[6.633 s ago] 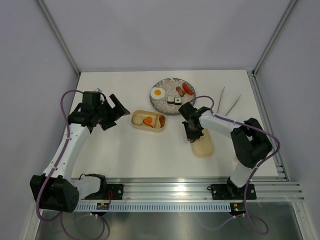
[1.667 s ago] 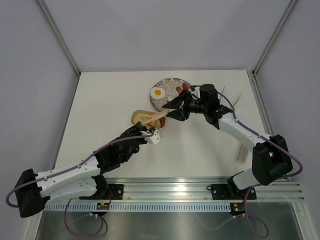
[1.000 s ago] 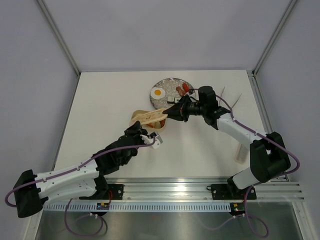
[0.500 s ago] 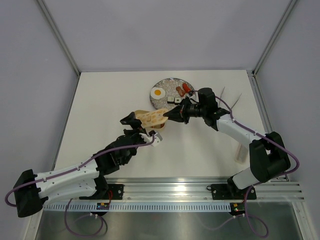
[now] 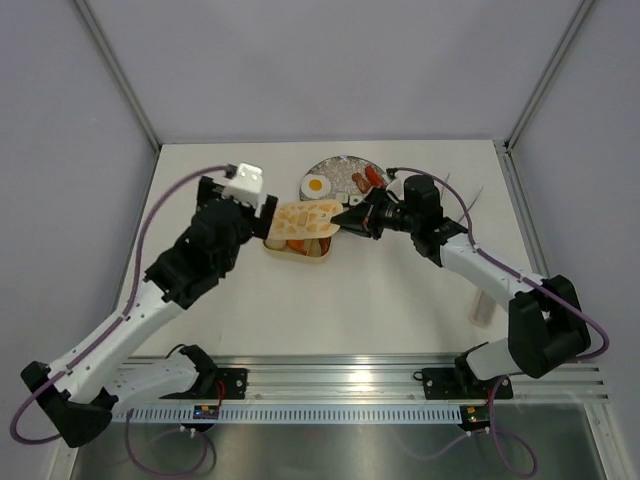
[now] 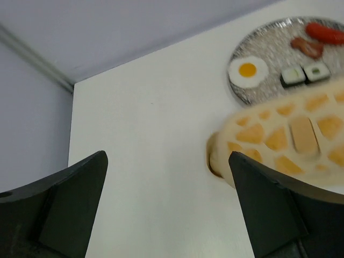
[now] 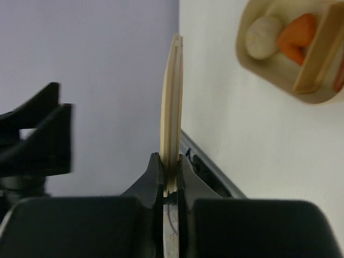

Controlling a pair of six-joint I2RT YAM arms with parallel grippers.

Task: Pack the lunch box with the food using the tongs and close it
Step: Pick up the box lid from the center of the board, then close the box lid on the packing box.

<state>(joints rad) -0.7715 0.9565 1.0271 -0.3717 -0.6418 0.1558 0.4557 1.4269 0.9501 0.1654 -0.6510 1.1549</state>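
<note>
My right gripper holds the lid above the open lunch box. It will next bring the lid down to the left in the top view, onto the lunch box, and release it.
My right gripper (image 5: 348, 218) is shut on one end of the cream lid (image 5: 305, 217), which shows orange patches and hangs over the lunch box (image 5: 300, 248). In the right wrist view the lid (image 7: 172, 107) stands edge-on between the jaws of that gripper (image 7: 171, 158). The lunch box (image 7: 258, 67) holds a beige ball (image 7: 263, 29) and a carrot piece (image 7: 295, 35). My left gripper (image 5: 262, 212) is open and empty, just left of the lid (image 6: 290, 134). The tongs (image 5: 460, 200) lie at the back right.
A round silver plate (image 5: 328, 170) behind the box carries a fried egg (image 5: 317, 185), sausages (image 5: 368, 180) and sushi rolls (image 5: 348, 200). The left wrist view shows the plate (image 6: 269, 91) too. Grey walls and metal posts close in the table's back and sides.
My left gripper opened, came off the lid and swung up and back to the left. The right gripper kept the lid, which now lies flatter over the box.
</note>
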